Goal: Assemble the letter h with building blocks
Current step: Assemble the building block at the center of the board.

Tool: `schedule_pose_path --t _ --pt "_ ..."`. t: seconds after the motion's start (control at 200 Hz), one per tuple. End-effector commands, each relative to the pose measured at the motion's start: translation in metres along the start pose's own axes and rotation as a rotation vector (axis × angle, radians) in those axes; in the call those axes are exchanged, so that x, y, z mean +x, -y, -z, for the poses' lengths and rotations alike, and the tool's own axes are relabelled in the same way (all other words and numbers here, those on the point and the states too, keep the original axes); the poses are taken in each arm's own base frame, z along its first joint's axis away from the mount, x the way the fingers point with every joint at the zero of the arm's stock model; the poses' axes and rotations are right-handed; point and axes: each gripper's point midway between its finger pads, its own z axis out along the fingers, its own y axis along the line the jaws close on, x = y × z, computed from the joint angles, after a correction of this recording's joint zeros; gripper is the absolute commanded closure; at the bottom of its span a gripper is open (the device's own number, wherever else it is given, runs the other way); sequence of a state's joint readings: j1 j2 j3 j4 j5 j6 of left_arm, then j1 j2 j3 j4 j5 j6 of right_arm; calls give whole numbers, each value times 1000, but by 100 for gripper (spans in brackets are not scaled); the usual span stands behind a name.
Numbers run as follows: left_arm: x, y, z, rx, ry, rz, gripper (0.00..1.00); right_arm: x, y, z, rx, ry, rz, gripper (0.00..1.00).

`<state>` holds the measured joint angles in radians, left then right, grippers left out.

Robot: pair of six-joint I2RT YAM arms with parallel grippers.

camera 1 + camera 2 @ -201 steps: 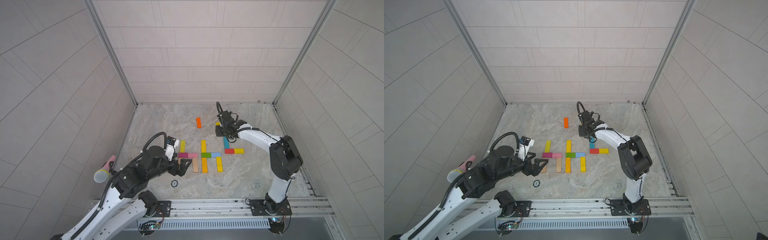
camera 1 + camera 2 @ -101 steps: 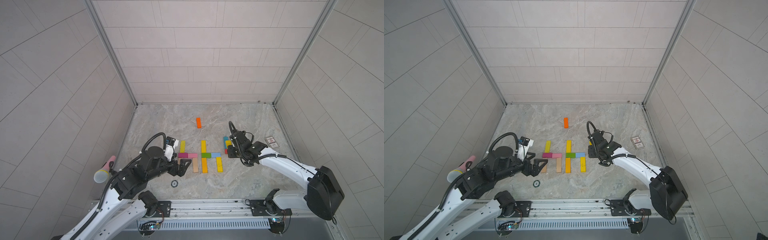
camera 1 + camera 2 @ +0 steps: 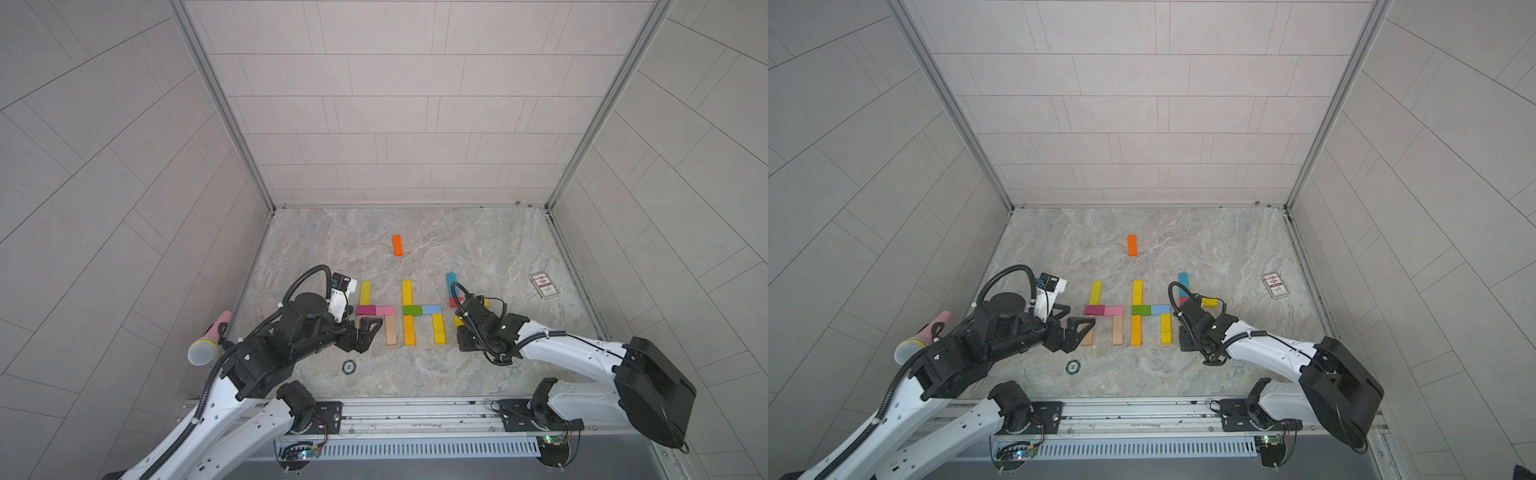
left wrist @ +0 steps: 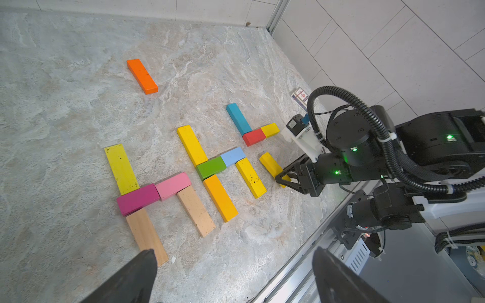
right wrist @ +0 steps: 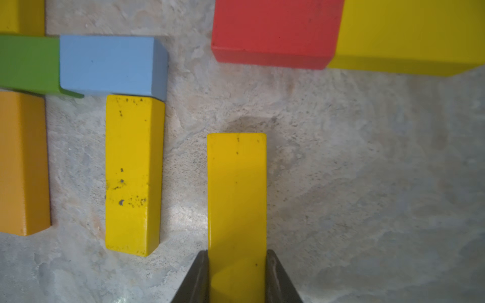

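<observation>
The robot's right gripper will next move outward, staying low, and let go of the long yellow block [image 5: 237, 189] there, because the red block's near side is outward of that gripper.
The building blocks lie on the marble floor as two finished h shapes: one of yellow-green [image 3: 365, 292], magenta, pink and plain wood, one of yellow [image 3: 407, 292], green, light blue and orange. Right of these sit a teal bar [image 3: 451, 283], a red block [image 5: 273, 28] and a short yellow block [image 5: 409, 31]. My right gripper [image 5: 237, 253] is shut on a long yellow block [image 5: 237, 189], held low, just short of the red block and parallel to the yellow leg [image 5: 132, 173]. My left gripper [image 4: 233, 253] is open and empty by the plain wood bar [image 4: 145, 233].
A lone orange block [image 3: 397, 245] lies toward the back. A printed white card [image 3: 544, 285] lies at the right. A small round disc [image 3: 349, 366] sits near the front, and a microphone [image 3: 206, 345] leans at the left wall. A metal rail [image 3: 415, 409] edges the front.
My right arm has swung from the back toward the front, carrying the yellow block down beside the middle h, below the red block. The left arm has stayed put.
</observation>
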<state>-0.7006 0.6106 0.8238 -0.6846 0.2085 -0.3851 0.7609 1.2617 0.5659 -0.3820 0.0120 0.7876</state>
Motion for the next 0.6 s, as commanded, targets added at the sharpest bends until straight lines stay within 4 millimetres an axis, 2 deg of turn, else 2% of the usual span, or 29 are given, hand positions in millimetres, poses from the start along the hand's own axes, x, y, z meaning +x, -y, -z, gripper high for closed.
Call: schedule_pose_path --t 0.0,0.595 --pt "-3 -3 0 -11 21 -7 0 -11 -3 -3 2 60 -67 78" --pt "-4 -2 2 -9 29 -7 0 -16 2 -15 66 68 -85 78"
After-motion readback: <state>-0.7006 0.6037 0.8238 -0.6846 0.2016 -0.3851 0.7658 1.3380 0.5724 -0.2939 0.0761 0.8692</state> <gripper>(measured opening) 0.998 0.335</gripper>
